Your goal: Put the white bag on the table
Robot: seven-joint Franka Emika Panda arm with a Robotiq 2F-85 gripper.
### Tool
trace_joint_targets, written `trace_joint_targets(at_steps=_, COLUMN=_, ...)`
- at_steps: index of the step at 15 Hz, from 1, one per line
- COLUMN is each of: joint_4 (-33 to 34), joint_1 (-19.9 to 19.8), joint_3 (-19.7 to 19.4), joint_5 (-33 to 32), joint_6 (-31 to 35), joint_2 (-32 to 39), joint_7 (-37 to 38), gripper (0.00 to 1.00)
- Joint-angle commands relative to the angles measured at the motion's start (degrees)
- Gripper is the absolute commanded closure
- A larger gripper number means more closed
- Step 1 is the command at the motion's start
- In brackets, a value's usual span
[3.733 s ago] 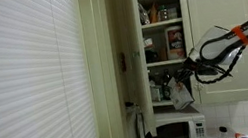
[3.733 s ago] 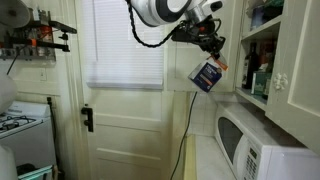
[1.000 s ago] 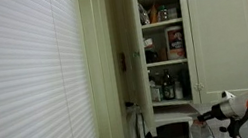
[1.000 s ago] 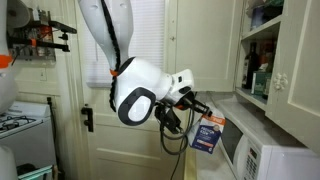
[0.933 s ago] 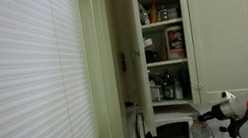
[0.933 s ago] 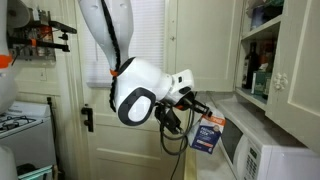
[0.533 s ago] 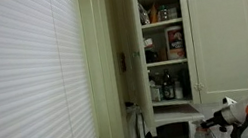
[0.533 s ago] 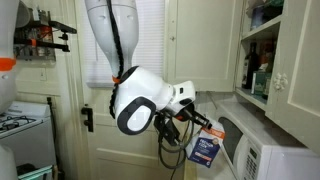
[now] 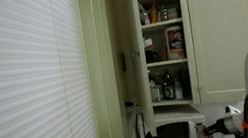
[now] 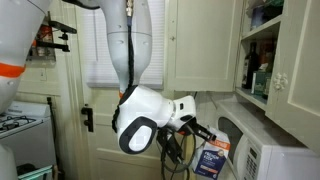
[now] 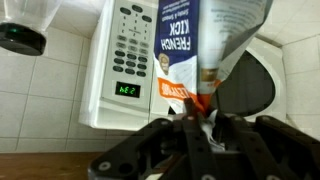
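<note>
My gripper needs to lower the white bag (image 10: 212, 160) it is holding onto the counter in front of the microwave next and let go of the bag's top edge, because the counter is below my gripper.
My gripper (image 10: 203, 133) is shut on the top edge of the white bag (image 10: 212, 160), which hangs below it. The bag is white with a blue and orange label reading "French Kick". It hangs low in front of the white microwave (image 10: 252, 152), close above the counter. In the wrist view the bag (image 11: 200, 40) fills the middle, pinched between the black fingers (image 11: 200, 115), with the microwave's keypad (image 11: 130, 55) right behind it. In an exterior view only the arm's end (image 9: 218, 126) shows, low at the right beside the microwave (image 9: 180, 132).
An open cupboard (image 9: 165, 42) above the microwave holds bottles and a red-brown package (image 9: 174, 42). A door with white blinds (image 10: 125, 50) stands behind the arm. A stove (image 10: 15, 125) is at the far side. A black cable (image 10: 172, 165) hangs under the arm.
The arm has come down from cupboard height with the bag. Over the last second the bag has sunk lower, in front of the microwave.
</note>
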Motion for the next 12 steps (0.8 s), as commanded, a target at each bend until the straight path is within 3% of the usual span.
trace_joint_targets(at_steps=1, joint_4=3.9, joint_1=0.8, joint_3=-1.4, joint_5=-0.7, joint_6=5.6, joint_2=7.4, joint_7=-0.1, gripper=0.98)
trace_joint_targets(at_steps=2, joint_4=5.0, joint_1=0.9, joint_3=-1.6, joint_5=-0.6, joint_6=7.4, joint_2=9.5, joint_7=-0.3, gripper=0.98)
trace_joint_targets(at_steps=4, joint_4=8.6, joint_1=1.2, joint_3=-2.1, joint_5=-0.1, joint_6=3.5, joint_2=9.6, joint_7=-1.3, gripper=0.98)
trace_joint_targets(at_steps=6, joint_4=10.2, joint_1=0.9, joint_3=-2.2, joint_5=-1.1, joint_6=6.1, joint_2=13.3, joint_7=-0.8, gripper=0.98)
trace_joint_targets(at_steps=12, joint_4=15.2, joint_1=0.6, joint_3=-2.7, joint_5=-3.2, joint_6=5.7, joint_2=19.7, joint_7=-1.0, gripper=0.98)
